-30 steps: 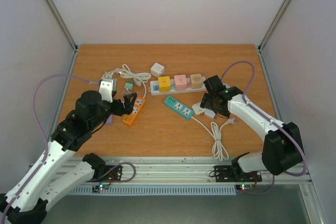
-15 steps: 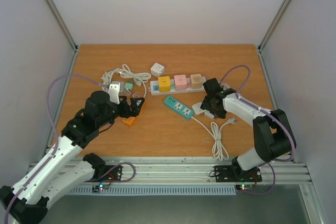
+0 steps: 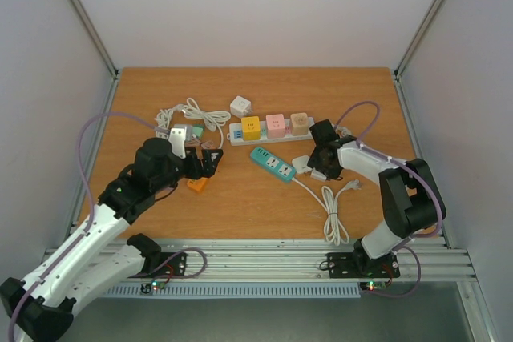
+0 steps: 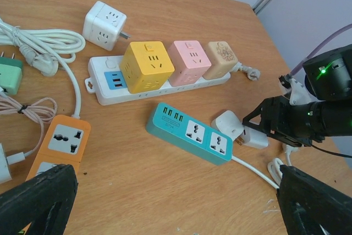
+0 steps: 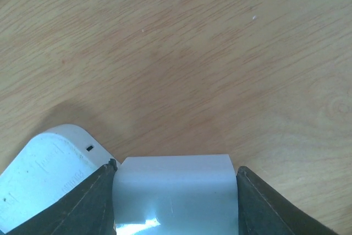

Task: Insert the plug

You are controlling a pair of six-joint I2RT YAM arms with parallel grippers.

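Observation:
Next I should move my empty left gripper to the right in the top view, across to the white plug block (image 5: 173,191), which my right gripper holds.
A teal power strip (image 3: 272,165) lies mid-table with two free sockets; it also shows in the left wrist view (image 4: 190,133). My right gripper (image 3: 322,164) is low at the strip's right end, shut on a white plug block (image 5: 173,191), which also shows in the left wrist view (image 4: 256,138). Both fingers (image 5: 91,205) press its sides. A second white adapter (image 5: 44,174) lies against it, next to the strip's end (image 4: 228,123). My left gripper (image 3: 207,161) is open and empty above the table left of the teal strip, its fingertips (image 4: 38,202) wide apart.
A white strip (image 3: 268,130) carrying yellow, pink and beige cube adapters lies behind the teal one. A white cube adapter (image 3: 240,106), an orange strip (image 3: 199,177), a green plug (image 3: 195,130) and white cable bundles (image 3: 196,112) lie at the left. The teal strip's coiled cord (image 3: 333,214) lies front right.
My left gripper has come down and shifted a little right, over the orange strip. My right arm has folded in, and its gripper has settled lower on the white plug.

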